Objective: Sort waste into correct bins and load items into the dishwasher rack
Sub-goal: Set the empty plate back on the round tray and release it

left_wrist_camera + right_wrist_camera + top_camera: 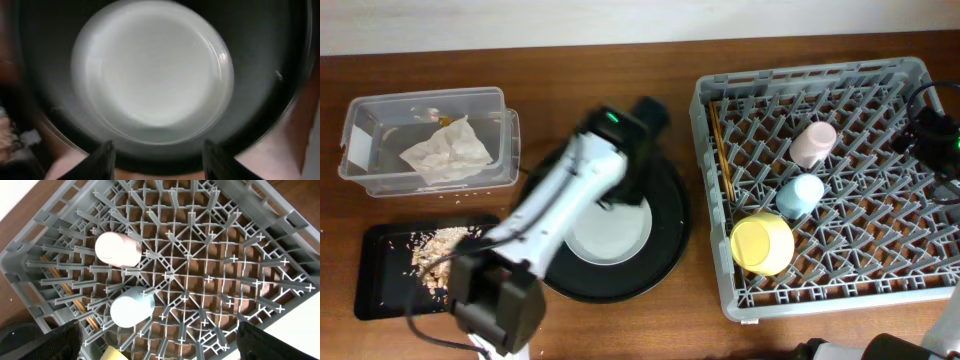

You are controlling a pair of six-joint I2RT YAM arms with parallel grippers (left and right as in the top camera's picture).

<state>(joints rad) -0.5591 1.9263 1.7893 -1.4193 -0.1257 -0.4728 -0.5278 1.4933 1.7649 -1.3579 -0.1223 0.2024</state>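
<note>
I will next take my right gripper across the rack (880,280) and down onto the plate's rack-side rim (649,222), as it is lower and to the gripper's left in the overhead view.
A grey round plate (615,232) (152,75) lies in the large round black tray (670,215). My left gripper (160,162) is open and empty, its fingers above the plate's far edge. In the overhead view my own arm hides part of it. The dishwasher rack (880,280) (280,230) holds a pink cup (813,143) (117,249), a light-blue cup (800,194) (131,311), a yellow bowl (762,243) and wooden chopsticks (722,150). My right gripper (165,345) (932,135) is open and empty above the rack's right side.
A clear tub (370,175) at the back left holds crumpled white paper (445,152). A shallow black tray (380,290) at the front left holds tan food scraps (435,248). My left arm (565,205) stretches across the round tray's left half.
</note>
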